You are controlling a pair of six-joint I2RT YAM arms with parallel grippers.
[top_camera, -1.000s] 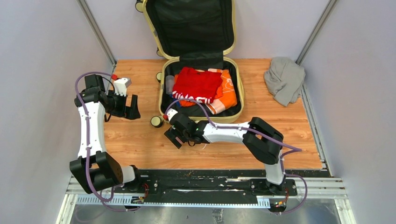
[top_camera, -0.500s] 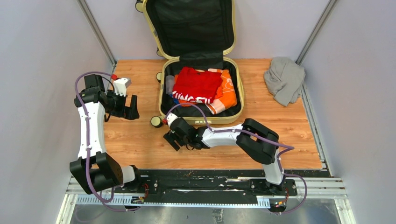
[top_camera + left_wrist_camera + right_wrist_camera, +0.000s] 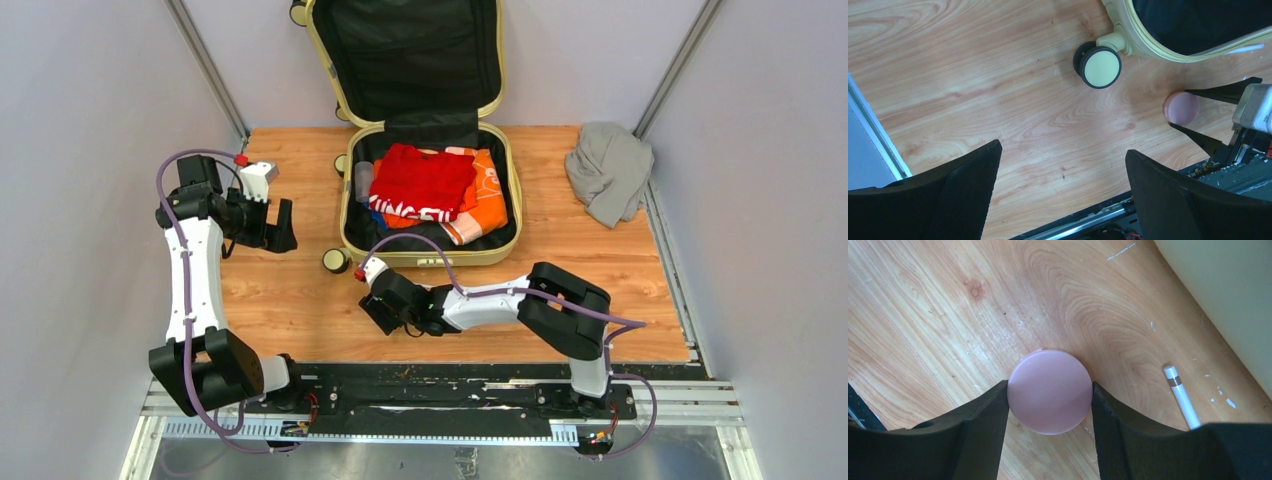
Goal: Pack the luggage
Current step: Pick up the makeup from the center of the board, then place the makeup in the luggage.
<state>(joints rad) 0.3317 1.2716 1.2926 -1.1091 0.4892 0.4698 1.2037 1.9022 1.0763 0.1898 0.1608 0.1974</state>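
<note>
My right gripper lifts over the luggage's rim next and lowers to release the disc in the luggage's empty front corner by the wheel (image 3: 366, 234), which lies outward.
The luggage (image 3: 512, 190), a pale yellow hard-shell suitcase, lies open at the back of the table with its black-lined lid up against the wall. Inside are a red shirt (image 3: 420, 180) and an orange garment (image 3: 488, 200). My right gripper (image 3: 378, 312) is low on the table just in front of the luggage. In the right wrist view its fingers (image 3: 988, 415) touch both sides of a flat pink round disc (image 3: 1049, 391) lying on the wood. My left gripper (image 3: 283, 228) hangs open and empty over the table to the left of the luggage (image 3: 1148, 45).
A grey cloth (image 3: 610, 170) is bunched at the back right corner. A small white stylus (image 3: 1182, 400) lies on the wood beside the disc. A cream-and-black wheel (image 3: 1100, 67) sticks out at the luggage's front left corner. Grey walls close in both sides.
My right gripper has slid a little toward the near edge and its fingers have closed in onto the pink disc. The left arm has barely moved.
</note>
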